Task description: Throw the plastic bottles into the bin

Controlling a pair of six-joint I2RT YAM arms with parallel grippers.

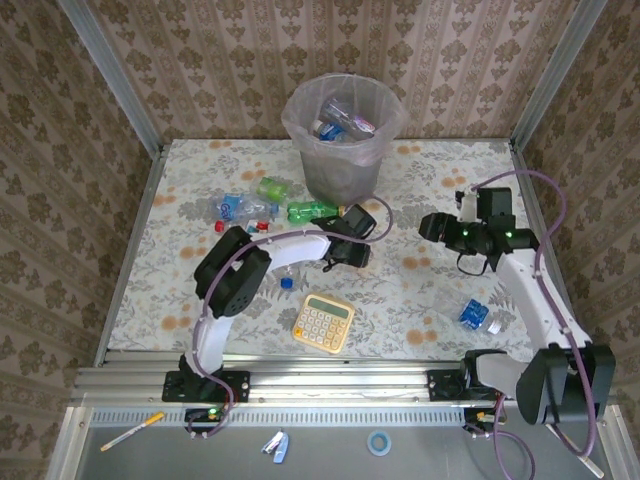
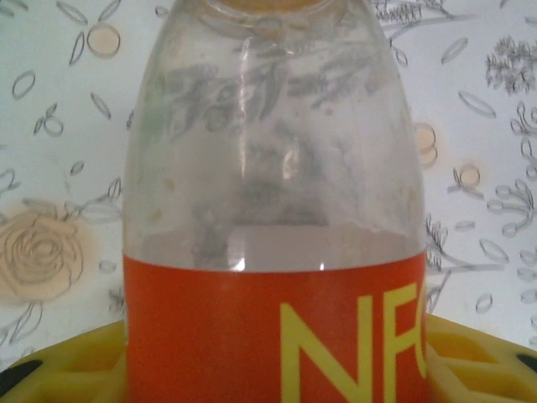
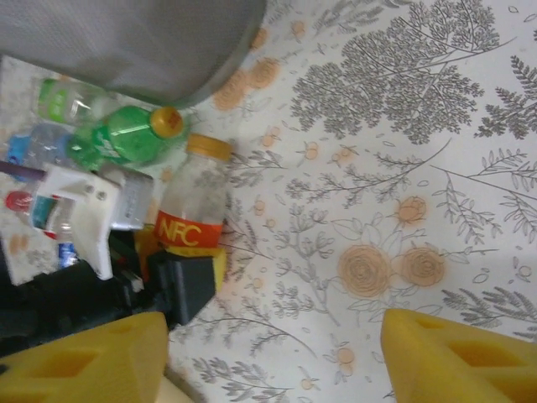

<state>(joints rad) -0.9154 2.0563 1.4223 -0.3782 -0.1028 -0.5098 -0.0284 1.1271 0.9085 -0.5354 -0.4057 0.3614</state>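
My left gripper rises next, tilting upward, and carries the bottle outward over the bin's opening [image 1: 345,108] to release it, because the bin's rim stands higher.
A clear plastic bottle [image 2: 273,193] with an orange "NFC" label and an orange cap stands between the yellow fingers [image 2: 482,357] of my left gripper [image 2: 277,361], which is shut on its labelled part. In the right wrist view that bottle [image 3: 191,214] is held just short of the bin [image 3: 143,42]. The grey bin [image 1: 340,130], lined with a pinkish bag, holds several bottles. A green bottle [image 1: 312,211], a pale green one [image 1: 272,187] and a clear blue-labelled one [image 1: 232,207] lie left of the bin. A crushed bottle [image 1: 470,313] lies near my right arm. My right gripper [image 1: 432,228] hangs open and empty over the cloth.
A yellow calculator [image 1: 323,322] lies at the front centre. Bottles lie near it, one with a blue cap and one [image 1: 287,283] with a red one [image 1: 220,227]. Patterned walls close in the table on three sides. The left arm's body [image 3: 101,277] sits left of my right gripper [image 3: 268,361].
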